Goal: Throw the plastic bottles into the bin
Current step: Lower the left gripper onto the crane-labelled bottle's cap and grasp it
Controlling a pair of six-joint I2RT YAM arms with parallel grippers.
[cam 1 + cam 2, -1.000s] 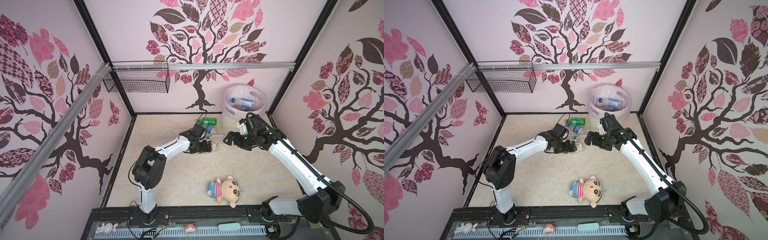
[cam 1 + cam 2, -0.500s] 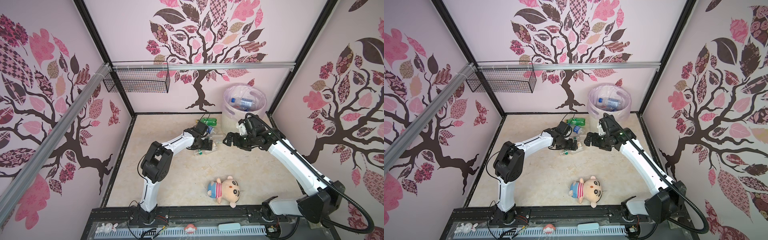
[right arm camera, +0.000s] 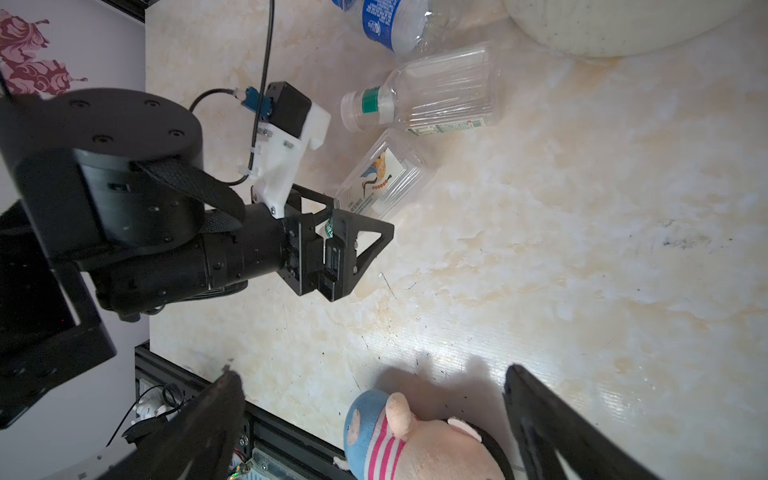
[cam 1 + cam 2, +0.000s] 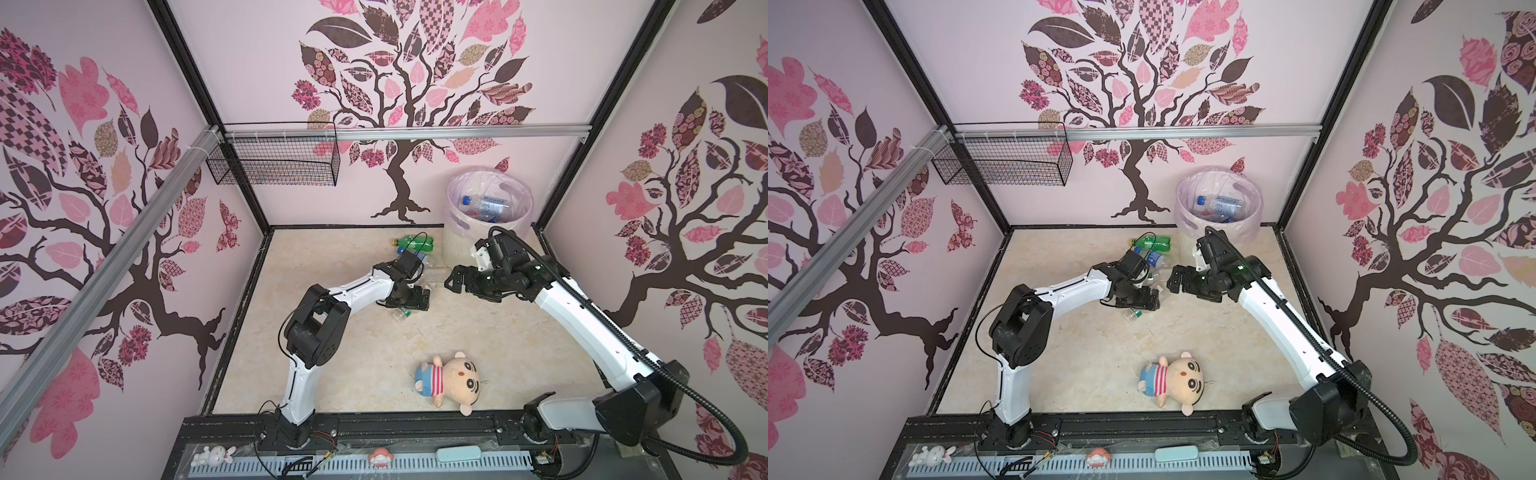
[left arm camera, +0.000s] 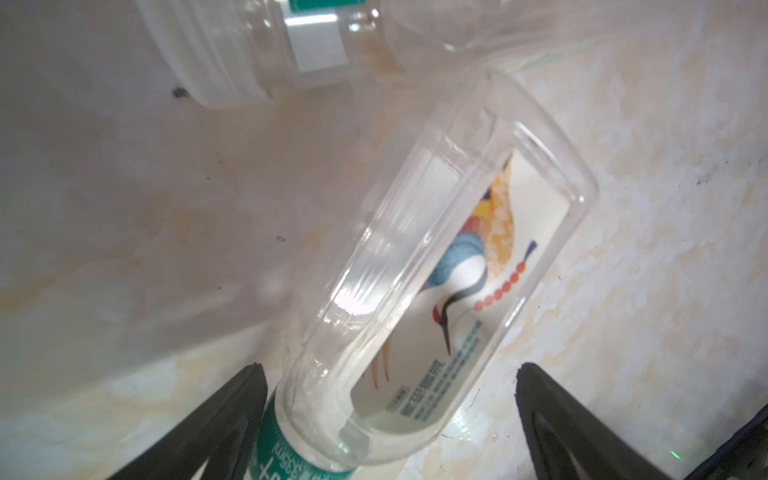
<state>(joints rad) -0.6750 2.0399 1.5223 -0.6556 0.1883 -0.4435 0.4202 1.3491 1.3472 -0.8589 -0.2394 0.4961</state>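
My left gripper draws back next, lowers around the bottle's green neck band [image 4: 403, 313] [image 5: 292, 448] and then closes, since that band lies below it and nearer my base.
A clear plastic bottle with a bird label [image 5: 436, 286] lies on the floor between the wide-apart jaws of my open left gripper [image 5: 388, 374] [image 4: 417, 301]. One finger [image 5: 232, 407] sits close beside the bottle's green neck band. More plastic bottles lie just beyond: a clear one [image 3: 432, 95], a blue-labelled one [image 3: 386, 20] and a green one [image 4: 413, 243]. The bin [image 4: 459, 245] stands at the back right with bottles inside [image 4: 484, 205]. My right gripper [image 4: 455, 282] [image 3: 372, 372] hovers open and empty in front of the bin, facing the left gripper [image 3: 361, 214].
A plush doll in a striped shirt [image 4: 451, 384] lies near the front edge of the floor. A black wire basket [image 4: 274, 166] hangs on the back-left rail. Walls close in the floor on three sides, with a black frame along the front.
The left arm's elbow has swung in toward the middle, and its gripper has settled lower over the bird-label bottle. The right arm has hardly moved.
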